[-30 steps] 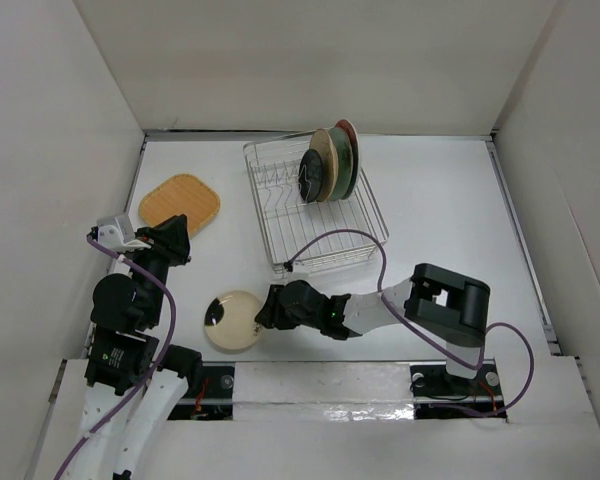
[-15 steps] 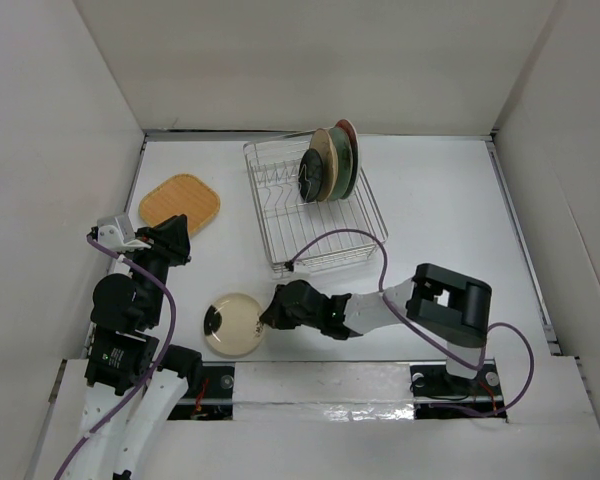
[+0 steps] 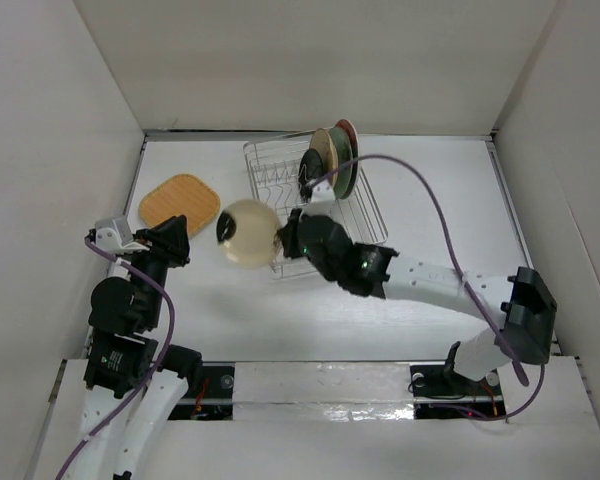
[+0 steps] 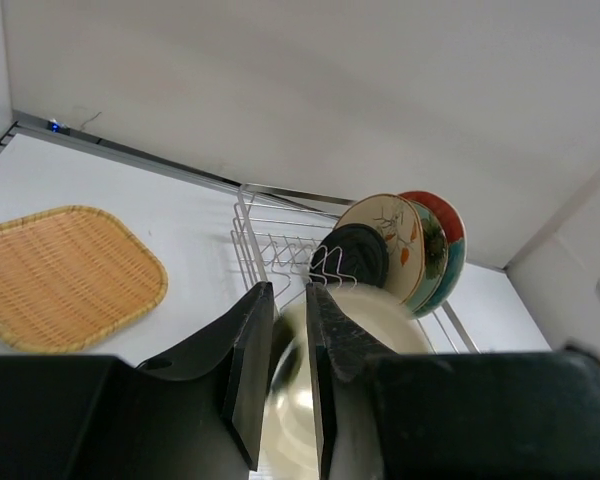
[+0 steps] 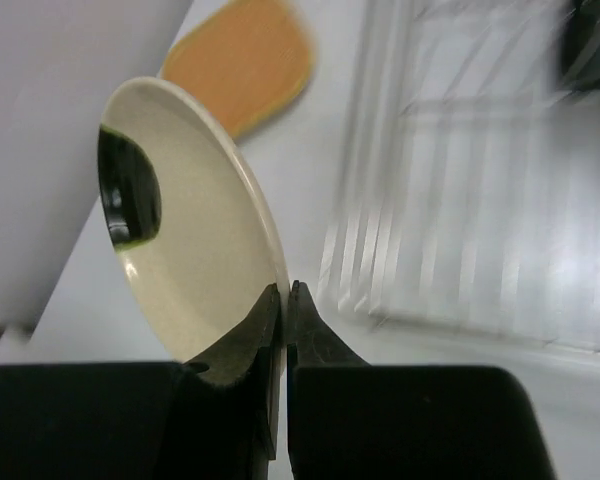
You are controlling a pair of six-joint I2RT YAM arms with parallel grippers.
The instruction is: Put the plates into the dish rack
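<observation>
Next, my right gripper carries the pale yellow plate outward and lowers it to release it in the wire slot (image 3: 291, 180) beside the black plate, since that slot stands empty.
My right gripper (image 3: 285, 240) is shut on the rim of the pale yellow plate with a black mark (image 3: 248, 232), holding it on edge in the air at the front left corner of the dish rack (image 3: 270, 200). In the right wrist view the fingers (image 5: 285, 288) pinch the plate (image 5: 190, 260), with the rack (image 5: 460, 200) blurred behind. The black (image 3: 310, 175), cream (image 3: 325, 163), teal (image 3: 342, 165) and red (image 3: 348, 130) plates stand in the rack's far end. The orange plate (image 3: 179, 204) lies flat at the left. My left gripper (image 3: 175, 240) is empty, jaws narrowly apart (image 4: 290, 300).
White enclosure walls stand on the left, back and right. A purple cable arcs from the right arm over the rack. The left wrist view shows the orange plate (image 4: 60, 275), the rack (image 4: 270, 245) and the held plate (image 4: 380, 305) blurred ahead.
My right arm has lifted the pale yellow plate off the table near the front and swung it up and back to the rack's front left corner. The left arm has not moved.
</observation>
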